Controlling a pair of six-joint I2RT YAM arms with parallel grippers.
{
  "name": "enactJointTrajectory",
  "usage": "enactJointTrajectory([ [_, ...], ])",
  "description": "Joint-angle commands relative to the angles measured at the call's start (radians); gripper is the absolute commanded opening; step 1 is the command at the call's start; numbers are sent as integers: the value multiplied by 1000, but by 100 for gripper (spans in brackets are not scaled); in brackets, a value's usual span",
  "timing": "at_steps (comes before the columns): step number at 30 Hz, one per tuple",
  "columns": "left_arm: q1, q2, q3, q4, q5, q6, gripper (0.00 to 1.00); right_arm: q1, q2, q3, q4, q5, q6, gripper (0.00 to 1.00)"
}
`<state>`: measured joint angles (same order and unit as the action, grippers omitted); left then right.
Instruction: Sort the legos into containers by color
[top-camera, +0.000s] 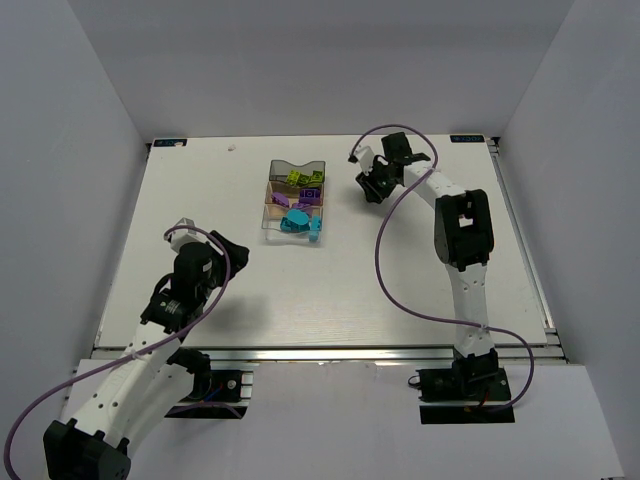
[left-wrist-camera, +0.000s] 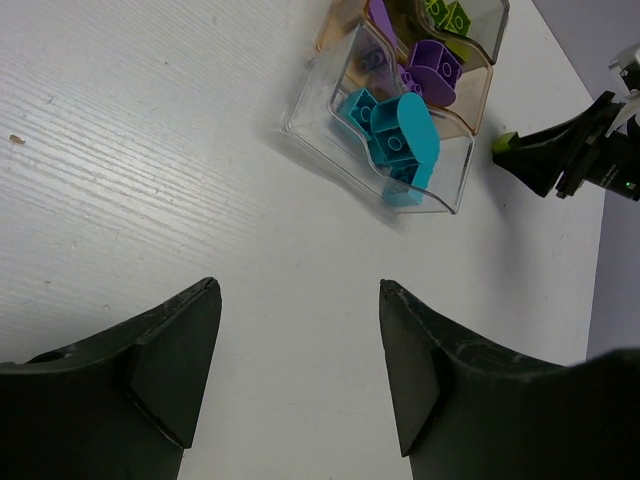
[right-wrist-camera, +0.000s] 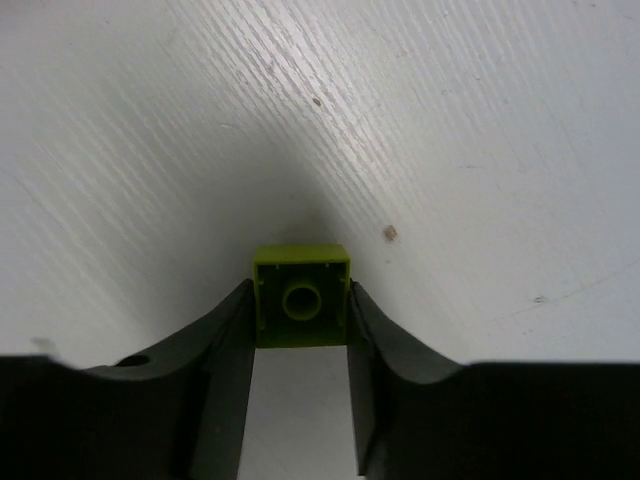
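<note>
My right gripper needs to lift the lime brick next, then lower it over the nearer end of the grey bin, because other lime legos are in there.
Three clear bins stand in a row at the table's middle back: smoky grey (top-camera: 284, 166), amber (top-camera: 270, 196), clear (top-camera: 270, 229). Lime legos (top-camera: 303, 178) lie in the grey bin, purple legos (top-camera: 309, 195) in the amber bin, cyan legos (top-camera: 297, 221) in the clear bin. My right gripper (top-camera: 372, 188) hovers right of the bins, shut on a lime brick (right-wrist-camera: 301, 297) held just above the table, hollow underside towards the camera. My left gripper (top-camera: 236, 250) is open and empty over bare table, front-left of the bins. The left wrist view shows the cyan legos (left-wrist-camera: 395, 135) and the clear bin (left-wrist-camera: 310, 112).
White walls close in the table on the left, back and right. An aluminium rail (top-camera: 330, 352) runs along the front edge. A purple cable (top-camera: 385, 265) loops beside the right arm. The right gripper with its lime brick (left-wrist-camera: 503, 143) shows beside the bins in the left wrist view.
</note>
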<state>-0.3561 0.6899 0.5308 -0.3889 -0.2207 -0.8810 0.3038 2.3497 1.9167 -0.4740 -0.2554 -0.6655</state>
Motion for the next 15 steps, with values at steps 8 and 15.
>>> enactJointTrajectory([
  [8, 3, 3, 8, -1, 6, 1, 74, 23, -139, 2, 73, -289, 49, 6],
  [15, 3, 7, 8, -5, 6, -3, 74, 113, -155, 51, 219, -337, 204, 0],
])
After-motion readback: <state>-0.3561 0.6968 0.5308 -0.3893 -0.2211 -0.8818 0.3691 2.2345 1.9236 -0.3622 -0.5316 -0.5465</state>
